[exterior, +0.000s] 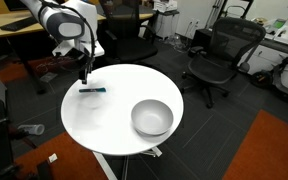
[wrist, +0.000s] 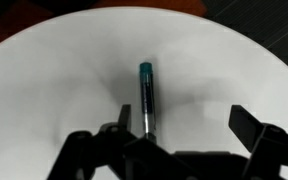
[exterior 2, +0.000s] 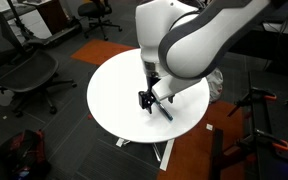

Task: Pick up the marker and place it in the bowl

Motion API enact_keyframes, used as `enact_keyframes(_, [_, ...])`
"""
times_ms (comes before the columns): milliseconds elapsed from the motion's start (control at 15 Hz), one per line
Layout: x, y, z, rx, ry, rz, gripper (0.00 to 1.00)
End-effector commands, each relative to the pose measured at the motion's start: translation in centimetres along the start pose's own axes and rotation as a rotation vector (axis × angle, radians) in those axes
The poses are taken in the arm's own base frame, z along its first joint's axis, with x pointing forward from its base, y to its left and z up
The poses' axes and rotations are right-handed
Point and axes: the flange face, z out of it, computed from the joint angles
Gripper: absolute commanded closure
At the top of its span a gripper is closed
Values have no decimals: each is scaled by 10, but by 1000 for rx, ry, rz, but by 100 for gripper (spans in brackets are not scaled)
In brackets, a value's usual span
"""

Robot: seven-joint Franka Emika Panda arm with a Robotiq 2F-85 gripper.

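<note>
My gripper needs to go down and to the left in the wrist view onto the marker's dark body (exterior: 93, 90) (wrist: 149, 108), because the marker is closer to one open finger than to the other.
The marker (exterior: 93, 90) is a slim dark stick with a blue end, lying flat on the round white table (exterior: 124, 130) near its far left edge. It also shows in the wrist view (wrist: 145, 96), running away from the camera with the blue cap farthest. In an exterior view the arm hides at most one end of it (exterior 2: 165, 110). My gripper (exterior: 84, 78) hovers just above the marker, fingers open (wrist: 182, 125) and empty; the marker lies close to one finger, not centred. The grey-silver bowl (exterior: 152, 117) stands empty on the table's near right part.
Black office chairs (exterior: 216, 58) stand on the dark carpet around the table. A desk (exterior: 14, 30) is behind the arm. An orange carpet patch (exterior: 274, 150) lies beside the table base.
</note>
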Motion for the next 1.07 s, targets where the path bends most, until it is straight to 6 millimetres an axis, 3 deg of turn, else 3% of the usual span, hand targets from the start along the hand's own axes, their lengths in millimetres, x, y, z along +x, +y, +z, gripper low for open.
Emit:
enact_keyframes(0, [7, -1, 5, -4, 21, 13, 0])
enact_keyframes(867, [29, 11, 35, -33, 59, 34, 0])
enact_keyframes(933, [30, 10, 37, -35, 63, 30, 25])
enact_keyframes(1000, [31, 10, 38, -40, 65, 28, 26])
